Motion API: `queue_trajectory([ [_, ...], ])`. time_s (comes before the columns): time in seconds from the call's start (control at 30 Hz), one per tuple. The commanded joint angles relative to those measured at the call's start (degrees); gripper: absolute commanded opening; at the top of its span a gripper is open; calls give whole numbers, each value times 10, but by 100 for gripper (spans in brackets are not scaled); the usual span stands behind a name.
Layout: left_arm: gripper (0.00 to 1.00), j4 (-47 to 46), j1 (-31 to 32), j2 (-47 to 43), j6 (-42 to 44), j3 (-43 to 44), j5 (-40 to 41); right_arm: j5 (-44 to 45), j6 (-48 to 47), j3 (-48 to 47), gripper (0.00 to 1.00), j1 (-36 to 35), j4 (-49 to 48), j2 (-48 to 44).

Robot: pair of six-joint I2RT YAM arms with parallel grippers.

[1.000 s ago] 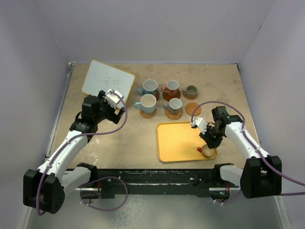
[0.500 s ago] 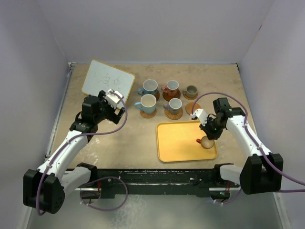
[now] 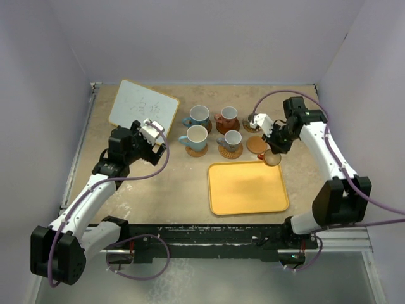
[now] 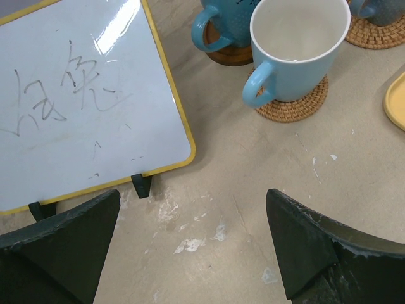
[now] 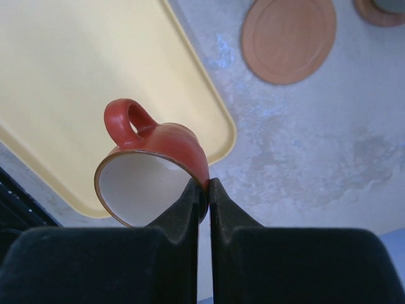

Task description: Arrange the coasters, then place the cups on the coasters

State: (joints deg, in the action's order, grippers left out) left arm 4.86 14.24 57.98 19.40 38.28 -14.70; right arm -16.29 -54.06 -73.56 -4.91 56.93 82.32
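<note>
Every other coaster in view already has a cup on it. My right gripper should move outward and down and let go of the red cup on the bare orange-brown coaster (image 3: 256, 144) (image 5: 289, 38).
My right gripper (image 5: 209, 183) is shut on the rim wall of a tilted red cup (image 5: 158, 164), held in the air above the far right corner of the yellow tray (image 5: 82, 76). Just beyond lies a bare orange-brown coaster (image 5: 289, 38), also the coaster (image 3: 256, 144) in the top view, beside the held cup (image 3: 273, 158). Five cups stand on coasters at the back: two light blue (image 3: 199, 114) (image 3: 196, 135), a reddish one (image 3: 228, 115), a blue-grey one (image 3: 232, 139) and a grey one (image 3: 253, 120). My left gripper (image 4: 193, 240) hangs open over bare table, near the light blue cup (image 4: 297, 50) on its woven coaster (image 4: 297, 106).
A yellow-framed whiteboard (image 3: 143, 105) leans on small feet at the back left, close to my left gripper (image 3: 152, 133). The yellow tray (image 3: 247, 188) lies in front of the cups with nothing on it. Pale walls enclose the table on three sides.
My right arm lifted the red cup from the tray's near right corner and carried it away from the bases to the tray's far right corner. The left arm has not moved.
</note>
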Motion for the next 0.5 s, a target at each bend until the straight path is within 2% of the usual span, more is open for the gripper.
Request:
queue_trajectory([
  [0.0, 94, -17, -6, -18, 12, -1, -14, -31, -55, -79, 0, 1, 29, 59],
  [0.47, 94, -22, -6, -11, 23, -10, -24, -55, -167, -250, 0, 1, 72, 260],
])
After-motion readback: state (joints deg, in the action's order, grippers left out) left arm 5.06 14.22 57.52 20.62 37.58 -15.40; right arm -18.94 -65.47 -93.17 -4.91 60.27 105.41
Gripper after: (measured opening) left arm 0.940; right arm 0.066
